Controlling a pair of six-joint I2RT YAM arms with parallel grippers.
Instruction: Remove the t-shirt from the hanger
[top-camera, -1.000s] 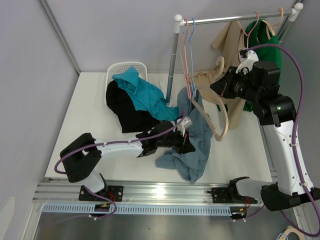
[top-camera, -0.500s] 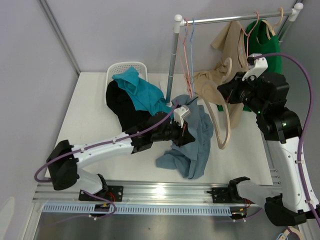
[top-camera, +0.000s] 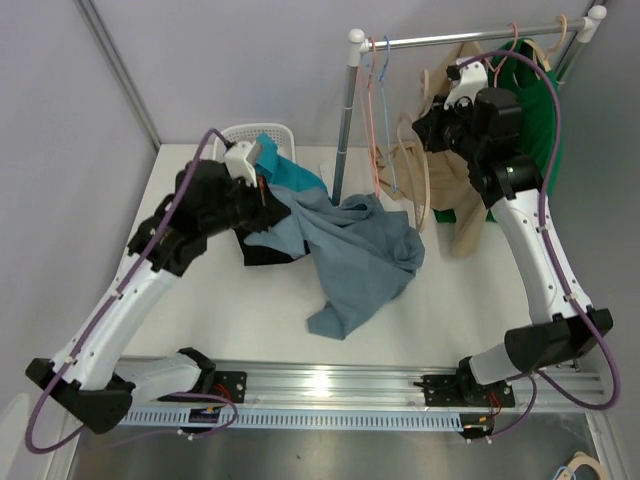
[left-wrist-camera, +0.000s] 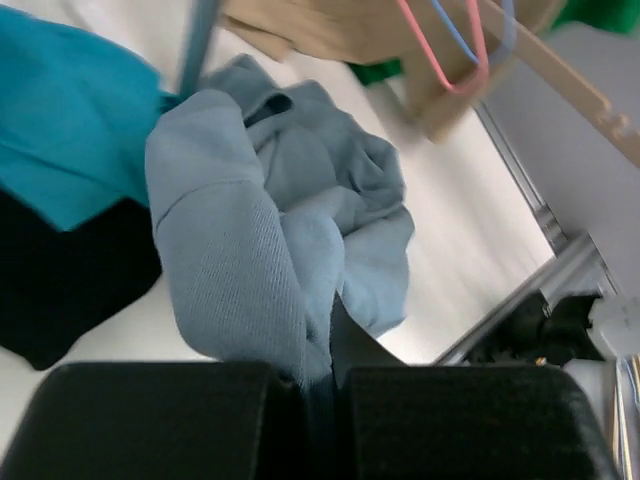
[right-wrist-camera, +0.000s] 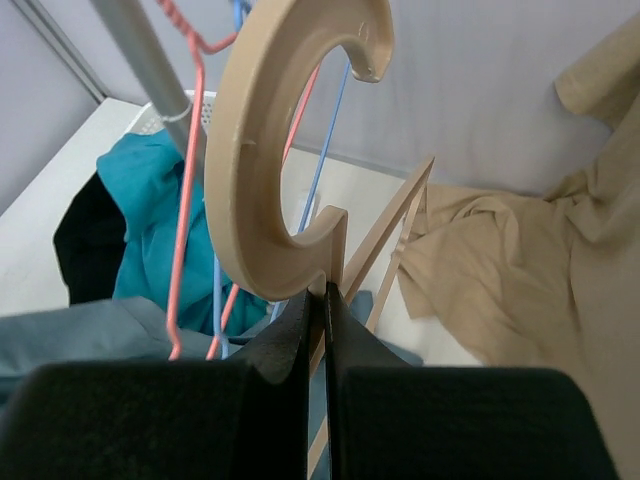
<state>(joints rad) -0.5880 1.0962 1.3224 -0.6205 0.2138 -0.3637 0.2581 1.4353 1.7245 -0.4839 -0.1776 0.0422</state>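
The wooden hanger rises outward in my right gripper toward the pink and blue hangers next. Then the wooden hanger's hook comes down onto the bar (top-camera: 424, 41).
The grey-blue t-shirt (top-camera: 355, 255) lies spread on the table, off the hanger. My left gripper (top-camera: 262, 200) is shut on one end of it and holds that end up near the white basket; the wrist view shows the shirt (left-wrist-camera: 270, 240) pinched between my fingers. My right gripper (top-camera: 432, 130) is shut on the neck of the tan wooden hanger (top-camera: 415, 180), held up beside the rail. In the right wrist view the hanger's hook (right-wrist-camera: 270, 150) rises from my jaws, bare of cloth.
A white basket (top-camera: 240, 135) at the back left holds a teal garment (top-camera: 295, 175) and a black one (top-camera: 245, 235). A clothes rail (top-camera: 470, 38) carries pink and blue wire hangers (top-camera: 378, 110), a tan shirt (top-camera: 455, 190) and a green garment (top-camera: 535, 90).
My left gripper has pulled the t-shirt left and back toward the basket, clear of the hanger. My right gripper has moved the bare hanger back toward the rail.
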